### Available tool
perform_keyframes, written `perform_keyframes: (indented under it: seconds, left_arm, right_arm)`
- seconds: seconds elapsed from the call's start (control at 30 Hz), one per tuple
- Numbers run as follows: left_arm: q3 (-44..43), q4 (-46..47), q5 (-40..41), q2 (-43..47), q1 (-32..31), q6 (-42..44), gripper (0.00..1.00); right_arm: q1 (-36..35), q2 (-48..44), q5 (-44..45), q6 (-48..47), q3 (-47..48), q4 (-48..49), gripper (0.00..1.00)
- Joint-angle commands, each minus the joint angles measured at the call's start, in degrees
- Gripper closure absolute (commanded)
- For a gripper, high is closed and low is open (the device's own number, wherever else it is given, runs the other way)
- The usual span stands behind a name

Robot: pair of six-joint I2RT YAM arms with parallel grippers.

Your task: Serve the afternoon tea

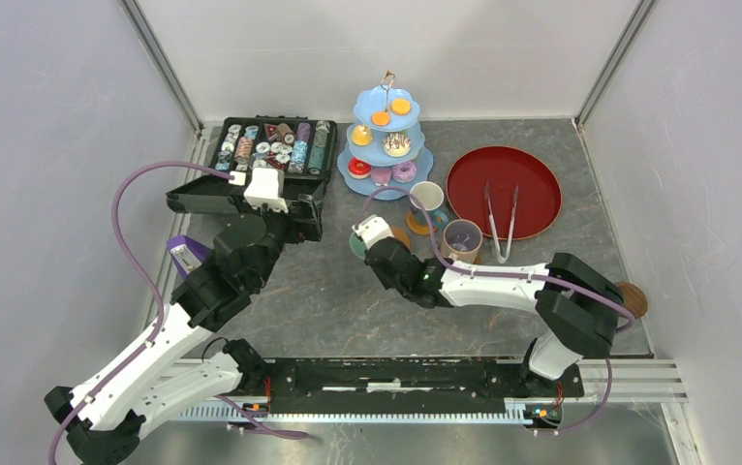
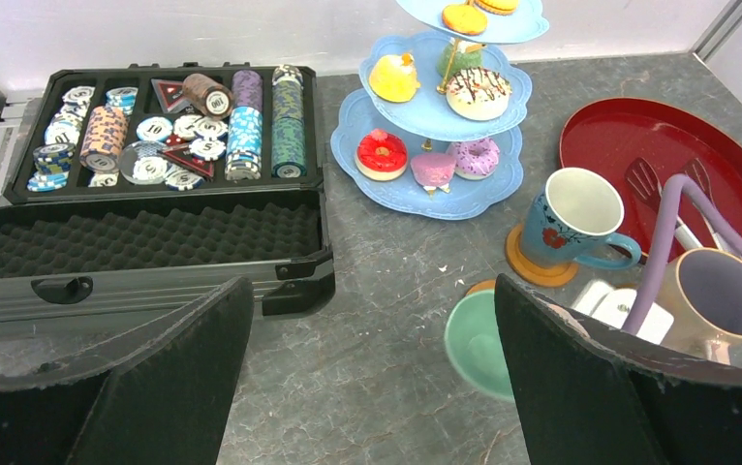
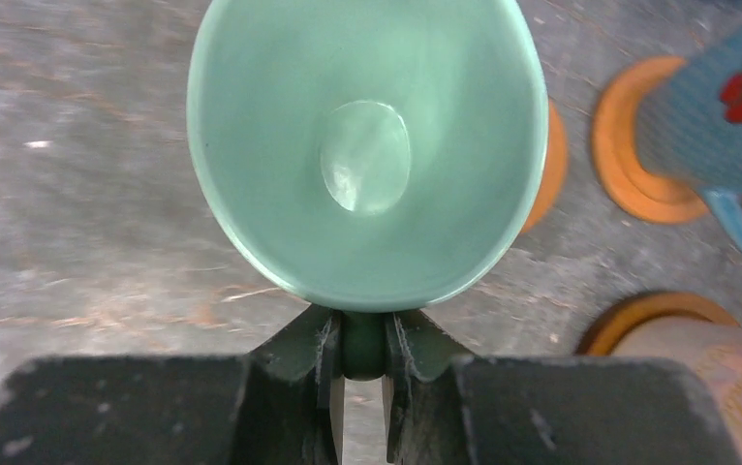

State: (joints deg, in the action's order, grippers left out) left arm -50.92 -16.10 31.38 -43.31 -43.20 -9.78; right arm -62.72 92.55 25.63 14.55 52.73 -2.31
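Observation:
Next I need to shift my right gripper toward the white-and-blue mug and down to center over the orange coaster [image 1: 401,235], which peeks out past the mint green mug's side [image 1: 357,246].
My right gripper [image 3: 362,349] is shut on the handle of the mint green mug [image 3: 367,145]. The mug is just left of an orange coaster [image 3: 546,155] that shows only in part. I cannot tell whether they touch. The mug also shows in the left wrist view [image 2: 479,344] and the top view [image 1: 355,248]. The white-and-blue mug [image 2: 571,218] stands on a coaster, and the pink-purple mug [image 2: 716,300] stands to its right. The pale-blue three-tier stand [image 1: 386,145] holds several pastries [image 2: 383,153]. My left gripper [image 2: 372,387] is open and empty, by the case.
An open black case of poker chips [image 1: 275,145] sits at the back left, its lid [image 2: 144,252] towards me. A red tray [image 1: 532,174] with metal tongs [image 1: 500,218] lies at the right. A brown round thing [image 1: 631,298] sits at the table's right edge.

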Motion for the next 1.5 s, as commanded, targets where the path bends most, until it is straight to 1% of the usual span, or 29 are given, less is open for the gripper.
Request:
perform_keyframes:
  seconds: [0.0,0.2,0.5,0.77,0.93,1.07,1.13,1.3,1.4,1.47]
  left_arm:
    - [-1.3,1.9,-0.4,-0.9,0.2,1.5,0.0]
    - [-1.0,1.9,-0.4,-1.0,0.2,1.3,0.0]
    - [-1.2,1.8,-0.9,-1.7,0.2,1.2,0.0]
    - [-1.2,1.9,-1.1,-2.0,0.2,1.4,0.0]
    - [-1.3,1.9,-1.2,-1.8,0.2,1.3,0.0]
    - [-1.3,1.9,-1.2,-1.7,0.2,1.3,0.0]
    - [-1.3,1.9,-1.3,-1.6,0.2,1.2,0.0]
    - [-1.4,1.9,-1.7,-1.3,0.2,1.0,0.0]
    - [-1.4,1.9,-2.0,-1.2,0.2,0.8,0.0]
    - [-1.5,1.9,-2.4,-1.2,0.2,0.7,0.0]
  right_arm:
    - [3.8,-2.2,5.1,1.5,-0.9,0.4,1.0]
    - [7.3,-1.4,3.9,1.2,-1.8,1.9,1.0]
    - [8.2,1.9,2.4,0.7,-1.0,4.9,1.0]
    - [8.6,3.8,3.0,1.2,-1.7,6.4,1.0]
    - [9.2,5.2,1.8,1.3,-1.2,6.4,0.88]
    - [9.1,4.5,1.3,1.6,-1.2,5.6,0.69]
    - [9.2,3.2,1.1,1.8,-0.5,3.8,0.62]
    - [9.0,-3.8,-0.3,1.8,-0.1,-1.7,0.49]
    - [9.0,-10.2,-0.1,0.9,-1.0,-4.4,0.41]
    - [9.0,-14.7,0.2,-0.1,-1.6,-6.1,0.38]
